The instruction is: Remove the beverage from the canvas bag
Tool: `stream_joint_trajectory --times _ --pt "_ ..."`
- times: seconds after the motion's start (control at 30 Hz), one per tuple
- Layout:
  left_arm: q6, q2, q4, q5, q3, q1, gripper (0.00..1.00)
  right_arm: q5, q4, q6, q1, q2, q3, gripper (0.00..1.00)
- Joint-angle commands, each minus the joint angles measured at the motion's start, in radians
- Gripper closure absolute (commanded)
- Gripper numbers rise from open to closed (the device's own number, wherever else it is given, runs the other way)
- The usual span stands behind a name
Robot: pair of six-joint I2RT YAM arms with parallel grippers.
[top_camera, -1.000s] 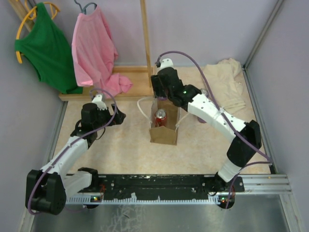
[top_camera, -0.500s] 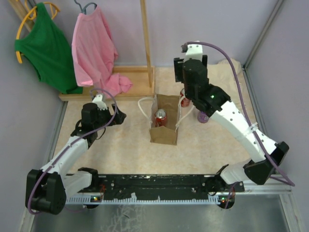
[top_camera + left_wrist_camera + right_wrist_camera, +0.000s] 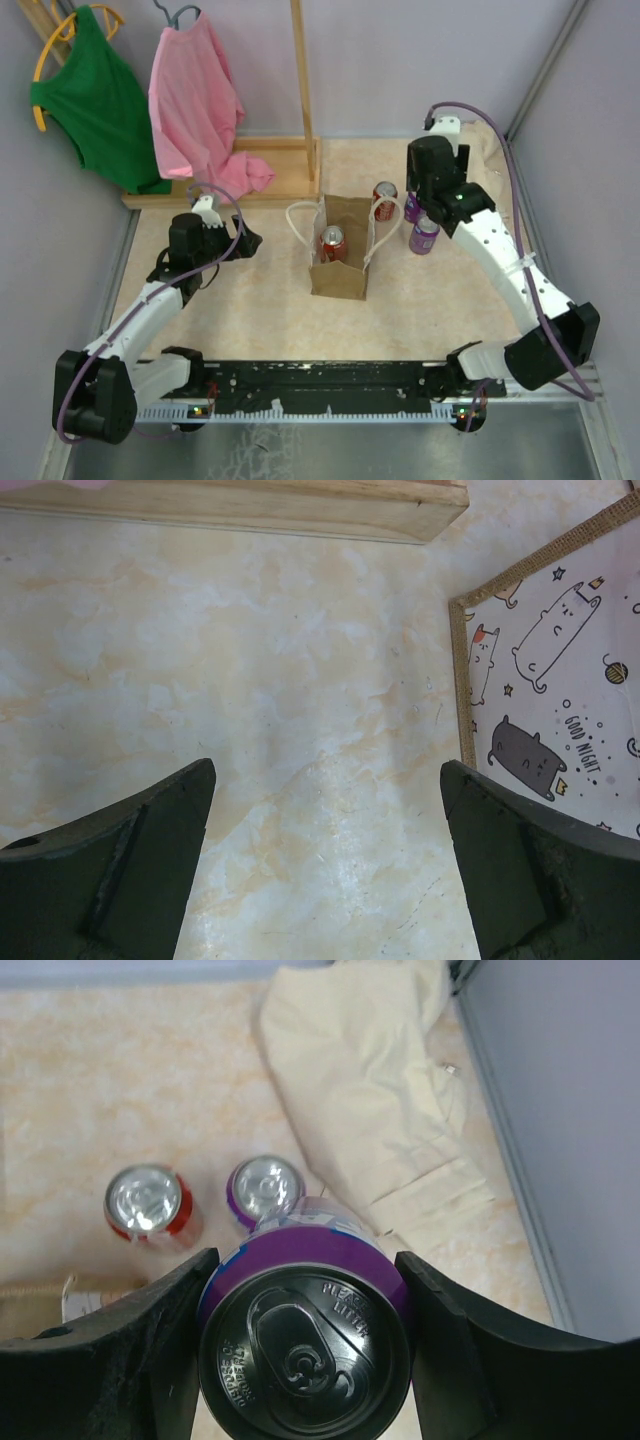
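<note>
I need to lower the purple can in my right gripper next, down and to the left in the top view, onto the bare tabletop beside the bag, to free the can.
The tan-brown canvas bag (image 3: 338, 272) with white loop handles stands open mid-table, and a red can (image 3: 332, 243) stands inside it. My right gripper (image 3: 305, 1320) is shut on a purple can (image 3: 305, 1335), gripped by its sides near the top. In the top view this gripper (image 3: 430, 208) hangs right of the bag, above the cans standing there. My left gripper (image 3: 325, 810) is open and empty over bare table, left of the bag in the top view (image 3: 250, 243). A cat-printed panel with a woven tan edge (image 3: 560, 680) shows at its right.
A red can (image 3: 384, 197) and two purple cans (image 3: 412, 205) (image 3: 424, 235) show right of the bag; I cannot tell which purple one is held. A cream cloth (image 3: 370, 1090) lies back right. A wooden rack base (image 3: 265, 175) with green and pink shirts stands back left.
My right arm has swung from above the bag to the right and now hangs over the cans beside it. The left arm has not moved.
</note>
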Motion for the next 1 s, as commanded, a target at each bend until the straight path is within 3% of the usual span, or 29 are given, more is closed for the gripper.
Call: stream_joint_trajectory --times 0.0,0.37,0.97 --pt "-0.007 -0.005 0.023 0.017 0.001 -0.009 0.0 -0.067 0.049 0.052 0.005 -0.059 -0.017 1.0" --pt "-0.011 0.002 0.029 0.016 -0.001 -0.011 0.0 -0.311 0.098 0.108 0.011 -0.039 -0.153 1.0" --pt "-0.012 0.018 0.026 0.013 0.017 -0.021 0.0 -0.359 0.165 0.1 0.056 0.166 -0.163 1.0"
